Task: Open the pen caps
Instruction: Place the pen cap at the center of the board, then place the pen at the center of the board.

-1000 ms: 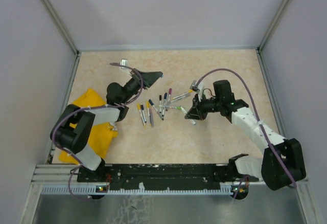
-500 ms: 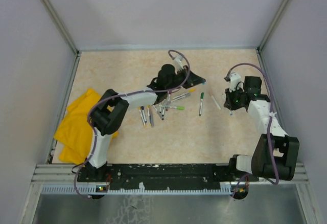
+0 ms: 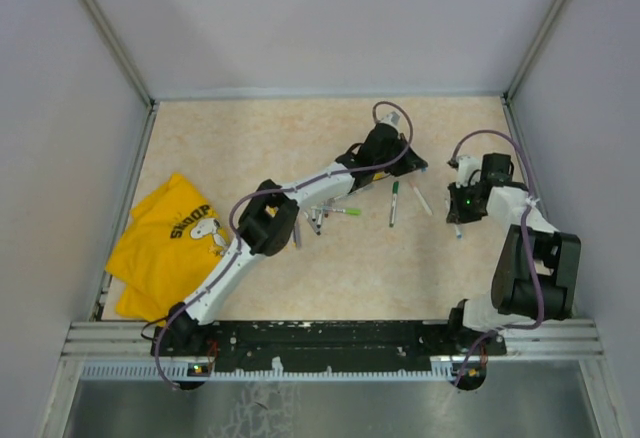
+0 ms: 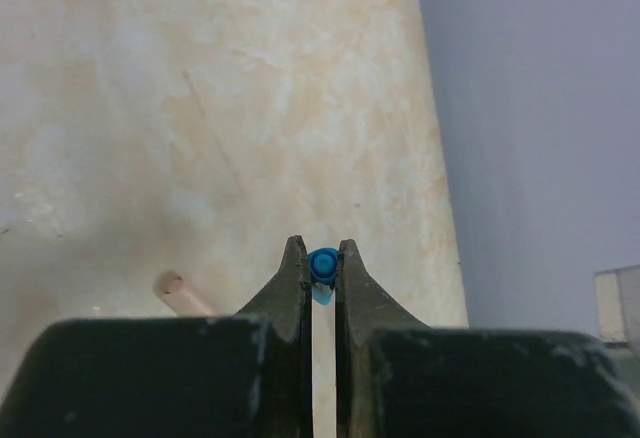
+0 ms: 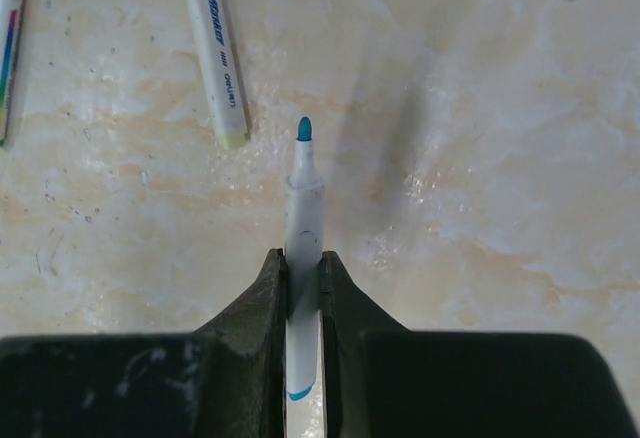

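Observation:
The white pen body's blue tip is already bare, so the robot's right gripper will next lower the white pen body to the open table point(image 3: 450, 215) beside the pale pen.
My left gripper point(image 4: 322, 256) is shut on a small blue pen cap point(image 4: 323, 262), pinched at the very tips of its jaws. In the top view it point(image 3: 420, 167) reaches far right over the table, past the pile of pens point(image 3: 318, 214). My right gripper point(image 5: 303, 258) is shut on a white pen barrel point(image 5: 304, 220) whose blue tip point(image 5: 304, 128) is bare. From above this gripper point(image 3: 459, 216) sits near the right wall, a short way from the left one. A green-ended pen point(image 3: 394, 201) and a pale pen point(image 3: 420, 198) lie between the two grippers.
A yellow printed cloth point(image 3: 170, 243) lies at the table's left edge. In the right wrist view, a white pen with a yellow end point(image 5: 215, 48) and another pen point(image 5: 10, 28) lie beyond the held one. A beige pen end point(image 4: 180, 290) shows beside the left jaws. Grey walls enclose the table.
My left arm has swung from left of the pen pile far to the right. My right gripper has pulled back towards the right wall. The yellow cloth is now uncovered.

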`<state>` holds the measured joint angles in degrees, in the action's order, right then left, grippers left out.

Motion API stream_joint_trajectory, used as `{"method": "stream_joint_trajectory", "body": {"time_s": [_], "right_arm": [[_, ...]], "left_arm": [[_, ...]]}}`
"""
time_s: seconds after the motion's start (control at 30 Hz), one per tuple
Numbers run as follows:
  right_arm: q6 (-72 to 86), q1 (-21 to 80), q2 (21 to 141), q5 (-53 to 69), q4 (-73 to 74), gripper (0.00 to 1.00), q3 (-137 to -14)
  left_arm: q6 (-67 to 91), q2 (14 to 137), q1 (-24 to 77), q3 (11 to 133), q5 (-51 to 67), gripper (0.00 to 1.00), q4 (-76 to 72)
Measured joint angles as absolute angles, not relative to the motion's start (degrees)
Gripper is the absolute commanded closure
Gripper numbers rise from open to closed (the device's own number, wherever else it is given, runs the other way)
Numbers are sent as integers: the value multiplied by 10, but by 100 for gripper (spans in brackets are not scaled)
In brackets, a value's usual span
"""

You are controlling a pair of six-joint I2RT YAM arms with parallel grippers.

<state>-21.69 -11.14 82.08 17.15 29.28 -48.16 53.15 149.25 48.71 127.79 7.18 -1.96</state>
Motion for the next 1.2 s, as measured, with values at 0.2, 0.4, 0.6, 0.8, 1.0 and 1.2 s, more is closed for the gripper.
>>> {"method": "stream_joint_trajectory", "body": {"time_s": [0.2, 0.4, 0.6, 0.8, 1.0, 1.2], "right_arm": [[-209, -121, 849, 178, 301, 100, -486], [-208, -121, 853, 183, 298, 100, -489], [-198, -117, 879, 177, 292, 100, -492], [-193, -90, 882, 155, 281, 100, -492], [-193, -77, 898, 144, 279, 98, -493], [-193, -76, 907, 135, 276, 83, -503]], "left_arm": [[552, 1550, 487, 1302, 66, 99, -23], [558, 1569, 490, 1316, 49, 91, -26], [568, 1575, 491, 1325, 34, 79, -26], [567, 1581, 491, 1325, 23, 73, -25], [567, 1581, 491, 1326, 16, 68, -25], [565, 1581, 491, 1328, 10, 66, -20]]}}
